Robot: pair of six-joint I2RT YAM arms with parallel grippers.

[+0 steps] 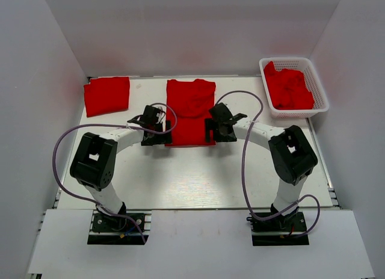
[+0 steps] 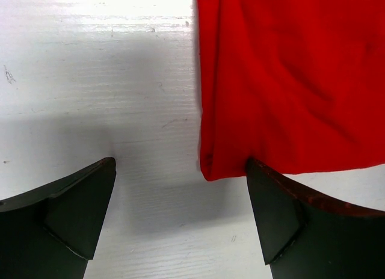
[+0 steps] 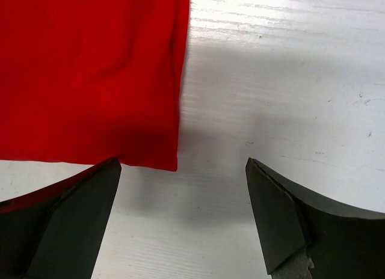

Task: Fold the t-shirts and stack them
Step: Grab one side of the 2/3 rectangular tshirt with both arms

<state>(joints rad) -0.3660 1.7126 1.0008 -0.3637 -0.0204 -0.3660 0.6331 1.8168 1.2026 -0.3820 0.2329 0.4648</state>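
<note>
The t-shirt's near corner (image 1: 214,144) (image 3: 171,163) on the basket side is already between the open fingers of my right gripper, so my right gripper will move down a little onto it next.
A red t-shirt (image 1: 190,112) lies on the table's middle, folded into a long strip running from the back towards me. My left gripper (image 1: 154,134) is open at its near left corner, which shows in the left wrist view (image 2: 277,80). My right gripper (image 1: 215,133) is open at its near right corner, which shows in the right wrist view (image 3: 90,74). Both grippers are empty and straddle the corners. A folded red t-shirt (image 1: 107,95) lies at the back left. More crumpled red t-shirts (image 1: 289,88) fill the basket.
A white lattice basket (image 1: 319,86) stands at the back right. White walls close in the table on the left, back and right. Purple cables loop from both arms over the table (image 1: 192,177).
</note>
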